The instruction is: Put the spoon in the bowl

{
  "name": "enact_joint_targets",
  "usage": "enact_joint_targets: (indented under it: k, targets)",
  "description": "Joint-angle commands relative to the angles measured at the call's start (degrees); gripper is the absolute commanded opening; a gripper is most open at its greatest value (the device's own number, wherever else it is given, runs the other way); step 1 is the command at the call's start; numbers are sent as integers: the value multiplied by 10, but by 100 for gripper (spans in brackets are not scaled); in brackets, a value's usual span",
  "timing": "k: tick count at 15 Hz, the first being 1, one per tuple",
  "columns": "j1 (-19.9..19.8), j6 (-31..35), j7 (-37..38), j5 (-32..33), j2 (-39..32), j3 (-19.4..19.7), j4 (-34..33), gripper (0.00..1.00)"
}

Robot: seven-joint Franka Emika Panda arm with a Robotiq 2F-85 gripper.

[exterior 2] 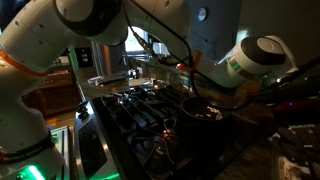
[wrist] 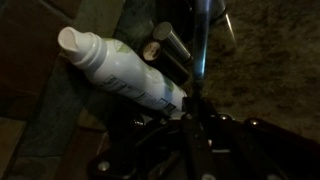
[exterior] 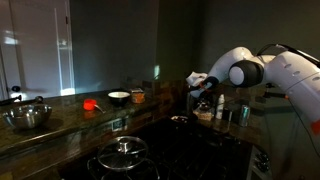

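Note:
My gripper should move over the clear bowl, away from the white bottle and small dark jars, to let go of the spoon handle (wrist: 203,40), because the spoon has to go in the bowl.
My gripper (exterior: 204,90) hangs over the counter at the right, above some small jars. In the wrist view the gripper (wrist: 193,112) is closed around a thin metal spoon handle (wrist: 203,40) that runs up and away from the jaws; the spoon's bowl end is hidden in the dark. A small white bowl (exterior: 118,97) stands on the counter well to the gripper's left. A large metal bowl (exterior: 27,117) sits at the far left. The scene is very dark.
A white bottle (wrist: 120,68) stands upright just beside the jaws, with two small dark jars (wrist: 165,42) behind it. A red object (exterior: 90,103) lies near the white bowl. A glass-lidded pot (exterior: 122,150) and a dark pan (exterior 2: 200,108) stand on the stove.

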State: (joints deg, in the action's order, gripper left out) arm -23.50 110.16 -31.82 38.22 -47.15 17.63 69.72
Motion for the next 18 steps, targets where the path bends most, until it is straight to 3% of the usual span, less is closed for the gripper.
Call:
enact_joint_targets:
  k: [1, 12, 18]
  targets:
    - [-2, -24, 1, 9, -34, 4, -37, 3]
    - [40, -105, 62, 100, -102, 32, -122, 3]
    - [34, -157, 49, 126, -143, 23, -151, 3]
